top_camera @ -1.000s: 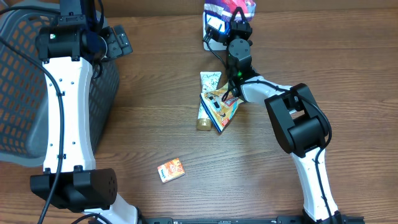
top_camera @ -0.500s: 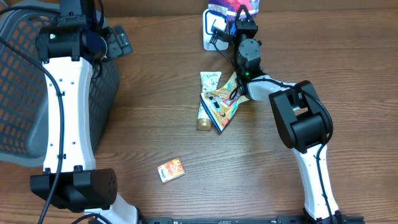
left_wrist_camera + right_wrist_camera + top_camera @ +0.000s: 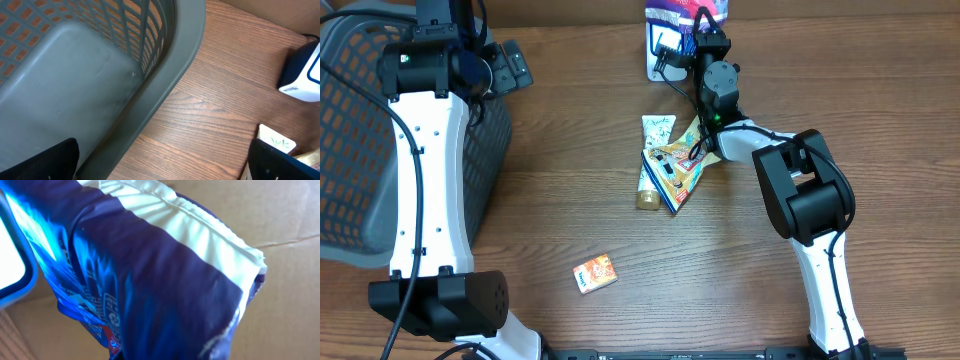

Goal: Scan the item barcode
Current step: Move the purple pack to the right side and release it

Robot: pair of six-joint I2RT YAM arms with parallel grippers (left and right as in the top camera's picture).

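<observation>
The bare end of the tabletop lies to the right in the overhead view, so my right gripper will carry the bag (image 3: pixel 682 12) that way next and release it.
My right gripper (image 3: pixel 702 32) is shut on a shiny blue and purple snack bag (image 3: pixel 682 12) at the far edge of the table. It holds the bag just above the white and blue barcode scanner (image 3: pixel 657 62). In the right wrist view the bag (image 3: pixel 150 280) fills the frame, with printed text on its lower left, and the scanner's edge (image 3: pixel 11 265) shows at the left. My fingers are hidden behind the bag there. My left gripper (image 3: pixel 162 161) stands open over the rim of the grey basket (image 3: pixel 165 85), with nothing between its fingers.
A cream tube (image 3: pixel 651 160) and an orange packet (image 3: pixel 682 165) lie together mid-table, below the right arm. A small orange box (image 3: pixel 595 272) sits nearer the front. The grey basket (image 3: pixel 360 130) fills the left side.
My right wrist has shifted a little to the right and up with the bag, staying over the scanner. The left arm has not moved.
</observation>
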